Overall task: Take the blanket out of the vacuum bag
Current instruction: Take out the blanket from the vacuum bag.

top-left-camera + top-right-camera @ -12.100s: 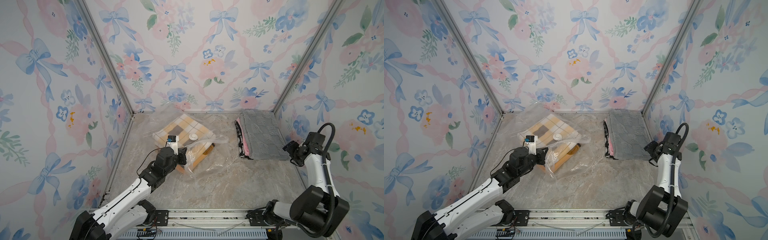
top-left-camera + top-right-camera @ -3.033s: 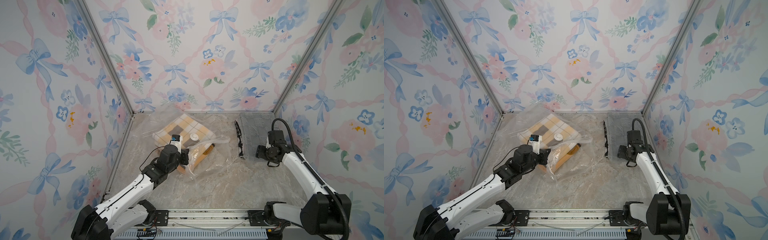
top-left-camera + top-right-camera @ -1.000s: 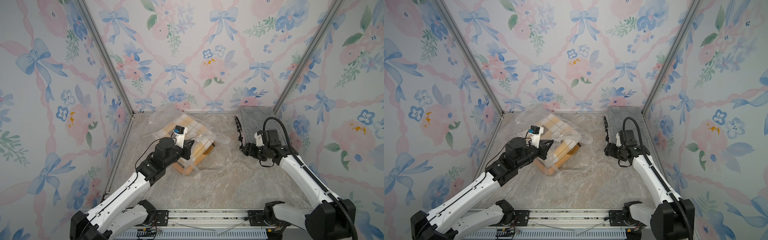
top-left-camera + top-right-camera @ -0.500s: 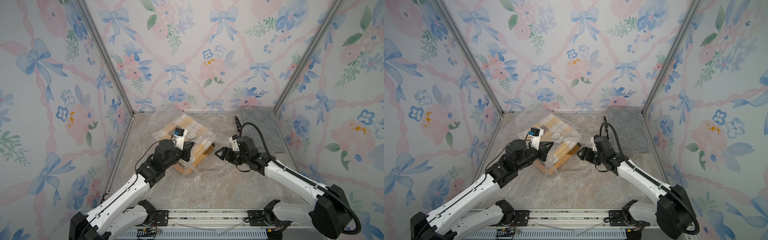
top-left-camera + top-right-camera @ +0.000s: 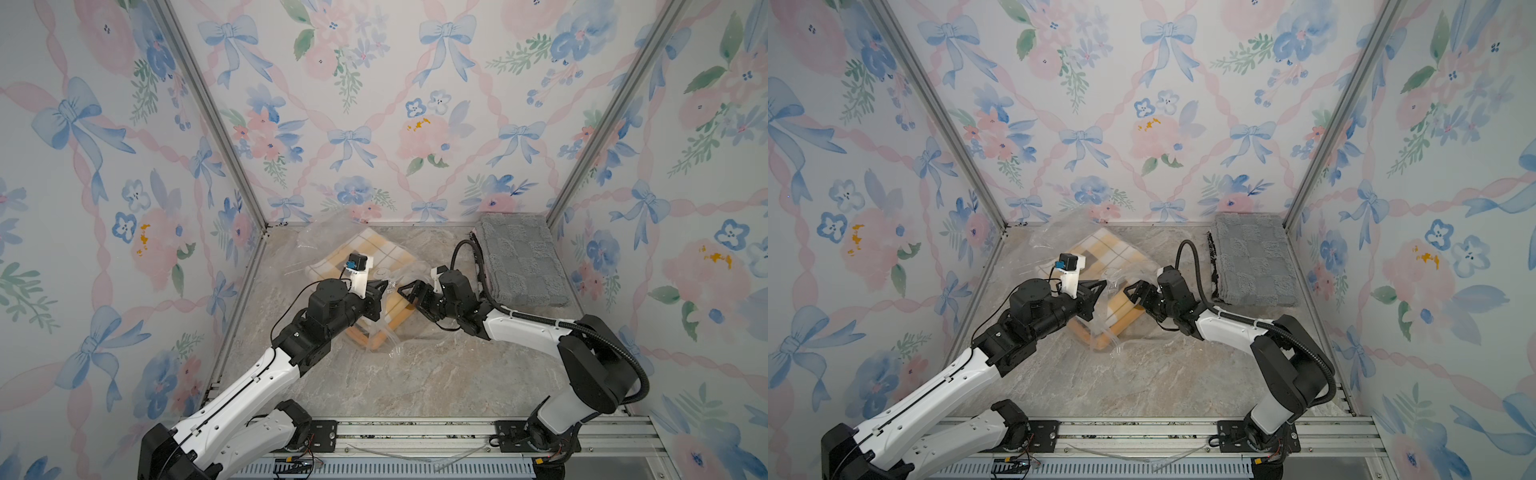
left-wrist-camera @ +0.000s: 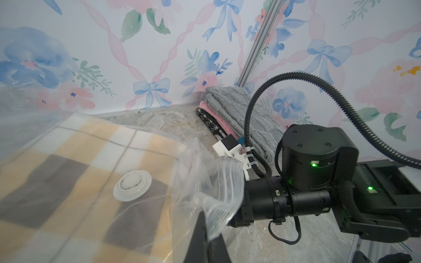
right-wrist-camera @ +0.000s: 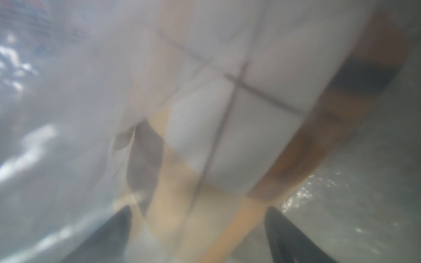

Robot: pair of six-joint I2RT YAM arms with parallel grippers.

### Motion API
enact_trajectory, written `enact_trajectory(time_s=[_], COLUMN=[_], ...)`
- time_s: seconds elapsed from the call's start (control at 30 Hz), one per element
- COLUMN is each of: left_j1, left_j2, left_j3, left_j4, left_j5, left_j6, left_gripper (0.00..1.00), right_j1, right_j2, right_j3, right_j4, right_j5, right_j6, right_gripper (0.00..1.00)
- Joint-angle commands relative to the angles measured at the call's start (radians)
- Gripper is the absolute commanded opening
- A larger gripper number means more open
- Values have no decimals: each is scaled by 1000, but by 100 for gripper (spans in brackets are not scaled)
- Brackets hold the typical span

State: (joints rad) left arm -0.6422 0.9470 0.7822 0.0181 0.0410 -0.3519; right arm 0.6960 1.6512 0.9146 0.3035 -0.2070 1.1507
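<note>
The bag's ribbed zip edge is raised in my left gripper, so my open right gripper will next push deeper into the bag's opening onto the blanket's right edge.
The clear vacuum bag lies at the back left of the marble floor, and in the left wrist view its white valve cap faces up. Inside it is the blanket, checked yellow, white and grey. My left gripper is shut on the bag's ribbed zip edge and holds it raised. My right gripper faces it at the bag's mouth, open, nothing between its fingers. In the right wrist view the blanket shows blurred through hazy plastic, between the spread fingertips.
A stack of folded cloths, grey over pink and black-and-white, sits in the back right corner. Flowered walls close in three sides. A metal rail runs along the front edge. The right arm's black cable loops above its wrist.
My right arm has swung left from the cloth stack to the bag's mouth, and its jaws have spread wider. My left gripper has kept the bag's edge raised, nearly in place.
</note>
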Motion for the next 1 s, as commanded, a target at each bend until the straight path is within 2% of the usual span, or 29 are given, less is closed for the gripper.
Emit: enact_trajectory(time_s=[0.0,0.17,0.4,0.63,0.87,0.97], left_j1=[-8,-9,-8,-7,-7,-7], left_j2=[-30,-49,-68,-56,-51,-41], left_j3=[-16,-38,-81,-104,-97,-84], left_j4=[86,125,109,131,127,130], left_j5=[-18,-14,-17,2,2,8], left_j6=[-25,-35,-27,-45,-47,-48], left_gripper=[0,0,0,0,0,0], right_j1=[15,16,16,21,35,35], right_j2=[54,127,202,247,265,285], right_j3=[63,150,237,275,294,318], right_j4=[46,-29,-37,-24,6,-40], right_j5=[36,51,70,54,60,59], right_j6=[47,16,-1,-1,-1,5], right_gripper=[93,93,93,83,82,79])
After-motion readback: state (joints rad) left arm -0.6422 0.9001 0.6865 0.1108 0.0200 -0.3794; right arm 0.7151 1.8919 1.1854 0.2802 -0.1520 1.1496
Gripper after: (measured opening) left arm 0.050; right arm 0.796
